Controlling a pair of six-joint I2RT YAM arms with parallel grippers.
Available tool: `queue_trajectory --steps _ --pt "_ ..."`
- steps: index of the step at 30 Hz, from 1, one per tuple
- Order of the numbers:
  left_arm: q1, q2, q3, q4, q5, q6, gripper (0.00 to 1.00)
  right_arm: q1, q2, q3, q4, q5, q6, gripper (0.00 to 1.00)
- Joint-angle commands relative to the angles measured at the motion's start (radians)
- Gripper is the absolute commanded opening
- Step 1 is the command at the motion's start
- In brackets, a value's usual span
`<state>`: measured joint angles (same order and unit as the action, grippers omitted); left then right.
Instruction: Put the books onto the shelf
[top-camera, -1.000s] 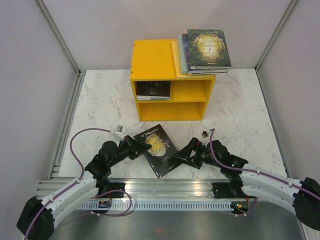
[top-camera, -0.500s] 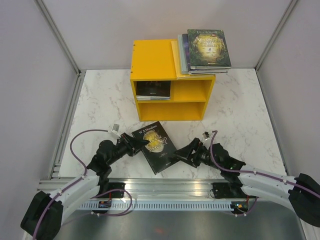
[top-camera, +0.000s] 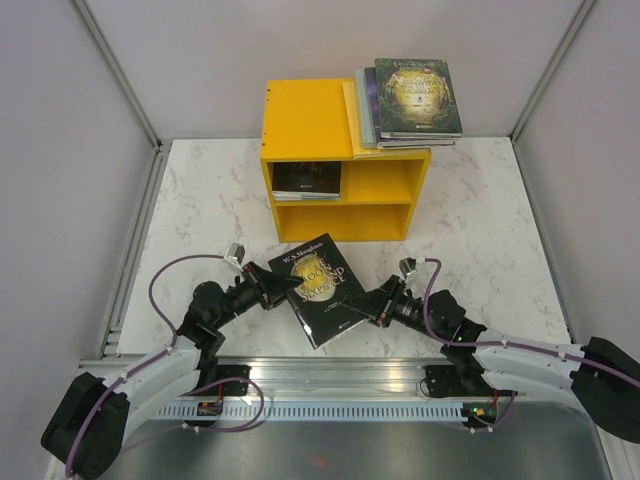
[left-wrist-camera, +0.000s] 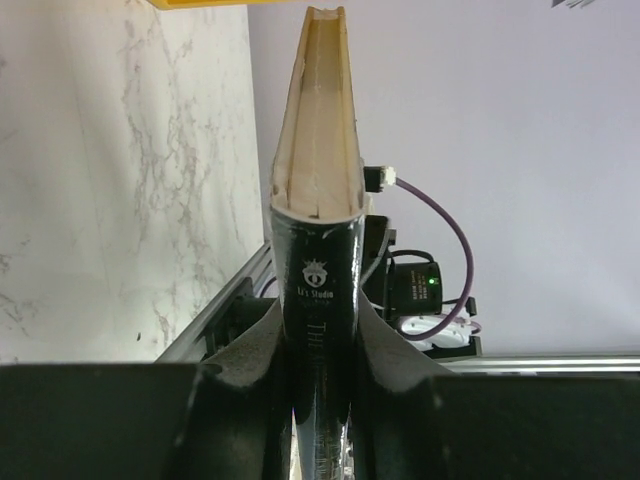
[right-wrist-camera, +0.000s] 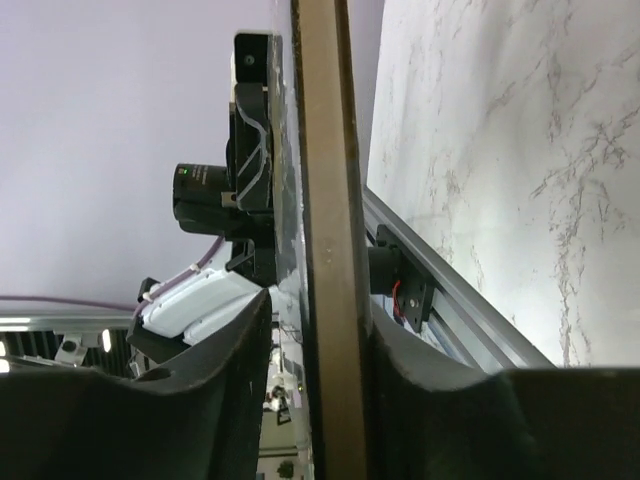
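My right gripper holds the dark book and will next carry it up and outward onto the stack's uncovered top book (top-camera: 418, 97) and let go, because that top book is above and outward.
A dark book with gold lettering (top-camera: 318, 290) is held off the marble table in front of the yellow shelf (top-camera: 308, 120). My left gripper (top-camera: 283, 288) is shut on its spine (left-wrist-camera: 322, 300), whose cream pages point away. My right gripper (top-camera: 357, 303) straddles the opposite page edge (right-wrist-camera: 325, 200). One finger (right-wrist-camera: 400, 350) lies against the book, while the other stands a small gap off. A further book (top-camera: 307, 180) lies in the shelf's upper compartment. A stack of books (top-camera: 412, 98) rests on the shelf's top at the right.
The shelf's lower compartment (top-camera: 343, 220) is open toward the arms. Grey walls enclose the table (top-camera: 200, 200) on three sides. An aluminium rail (top-camera: 330, 375) runs along the near edge by the arm bases.
The left gripper has carried the book a little toward the shelf and turned it. The right gripper has moved in over the book's free edge, its jaws narrowing from wide open.
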<state>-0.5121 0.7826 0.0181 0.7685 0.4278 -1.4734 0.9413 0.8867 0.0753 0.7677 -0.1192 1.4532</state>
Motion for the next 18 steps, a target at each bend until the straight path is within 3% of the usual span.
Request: queue_trajectory --steps 1,3,4,8,11,12,15,18 --pt "0.000 -0.014 -0.079 0.069 0.043 -0.010 0.02 0.013 -0.015 0.050 0.140 -0.008 0.012 0.30" --pt "0.004 -0.025 -0.064 -0.004 0.046 0.011 0.02 0.011 -0.043 0.041 0.116 -0.007 0.009 0.17" --pt "0.004 -0.037 -0.052 -0.050 0.046 0.045 0.02 0.013 -0.055 0.038 0.102 -0.010 0.007 0.02" --pt "0.006 -0.068 0.077 -0.369 0.029 0.203 0.13 0.013 -0.168 0.035 0.027 -0.016 -0.020 0.00" --pt "0.006 -0.088 0.121 -0.506 0.014 0.284 0.44 0.014 -0.285 0.069 -0.115 0.009 -0.024 0.00" --pt "0.007 -0.110 0.146 -0.537 -0.004 0.317 0.63 0.014 -0.317 0.084 -0.228 0.042 -0.024 0.00" --pt "0.007 -0.187 0.204 -0.708 -0.058 0.366 0.91 0.013 -0.448 0.161 -0.428 0.117 -0.020 0.00" --pt "0.009 -0.268 0.262 -0.879 -0.124 0.418 1.00 0.013 -0.515 0.294 -0.598 0.190 -0.056 0.00"
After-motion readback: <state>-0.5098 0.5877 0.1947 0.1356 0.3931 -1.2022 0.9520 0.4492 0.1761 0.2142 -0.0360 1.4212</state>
